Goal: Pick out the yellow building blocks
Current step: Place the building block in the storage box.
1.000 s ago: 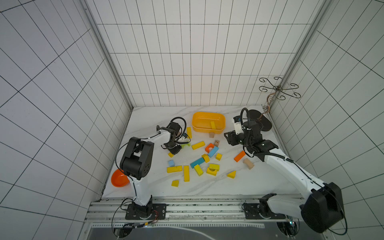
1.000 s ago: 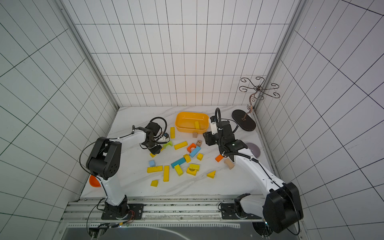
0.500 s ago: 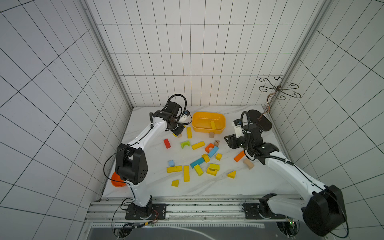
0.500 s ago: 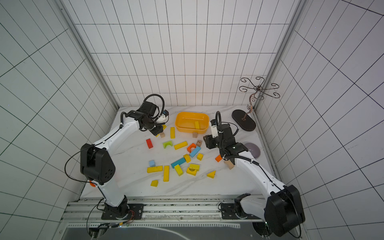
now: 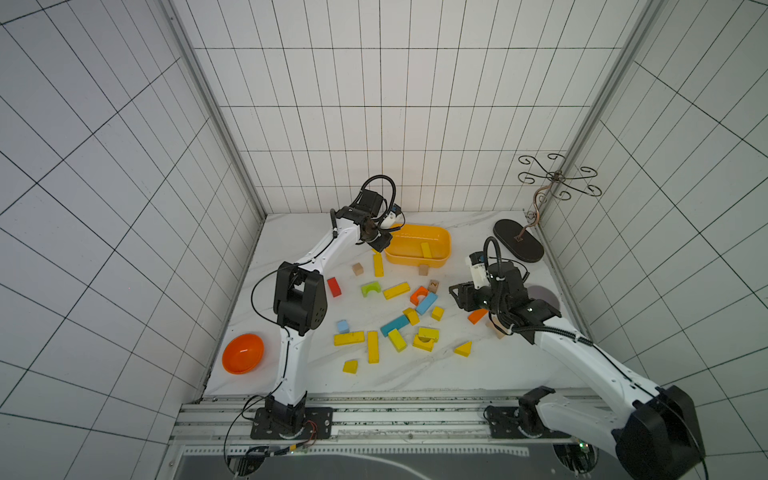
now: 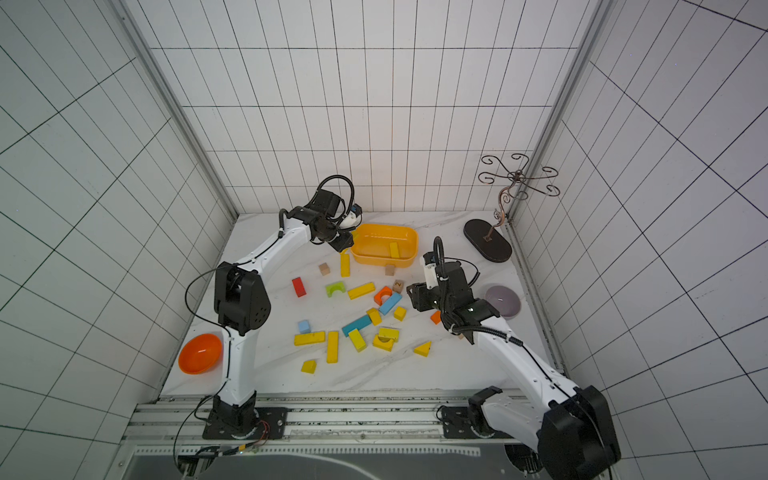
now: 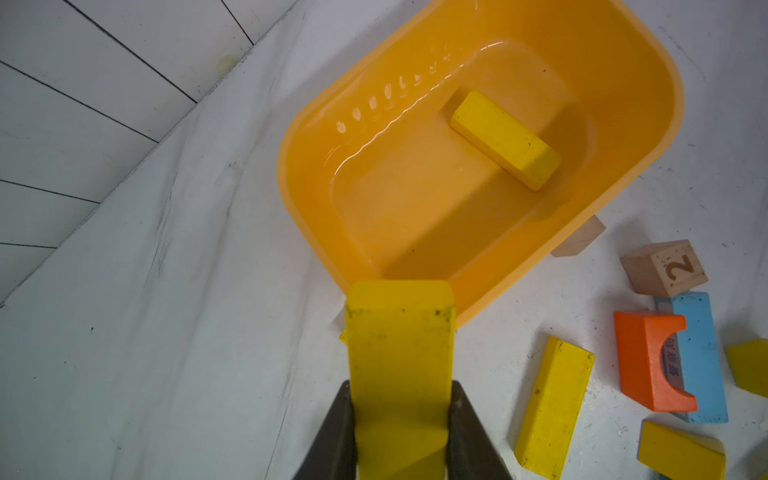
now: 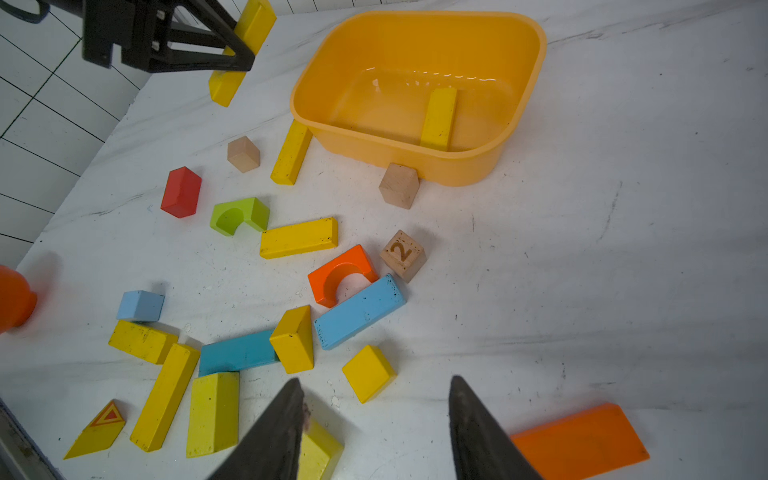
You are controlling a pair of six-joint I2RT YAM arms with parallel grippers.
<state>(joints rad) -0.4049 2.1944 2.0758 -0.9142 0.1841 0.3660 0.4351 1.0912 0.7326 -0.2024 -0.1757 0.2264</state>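
Note:
The bare bottom inside the tub (image 7: 412,208) is below my left gripper and just across the tub's rim. My left gripper needs to carry the yellow bar over next, lower it and let go of it.
My left gripper (image 7: 401,390) is shut on a yellow bar (image 7: 399,332), one of the yellow building blocks, and holds it in the air just outside the left end of the yellow-orange tub (image 5: 444,243). The held bar (image 8: 255,25) also shows in the right wrist view. Another yellow bar (image 7: 505,139) lies inside the tub. A third yellow bar (image 5: 377,264) lies on the table beside the tub. Several more yellow blocks, among them a cube (image 8: 368,372) and a wedge (image 5: 464,349), are scattered mid-table. My right gripper (image 8: 374,380) hovers open just right of the cluster, above the cube.
Among the yellow ones lie a red block (image 5: 333,286), a green arch (image 5: 370,288), an orange arch (image 5: 418,294), blue bars (image 8: 359,309) and wooden cubes (image 8: 402,253). An orange bar (image 8: 579,440) is by my right gripper. An orange bowl (image 5: 243,353) sits front left, a black stand (image 5: 518,246) back right.
My left arm has risen from the blocks at the table's left middle and swung back to the tub's left end with the yellow bar. The right gripper has shifted slightly toward the front.

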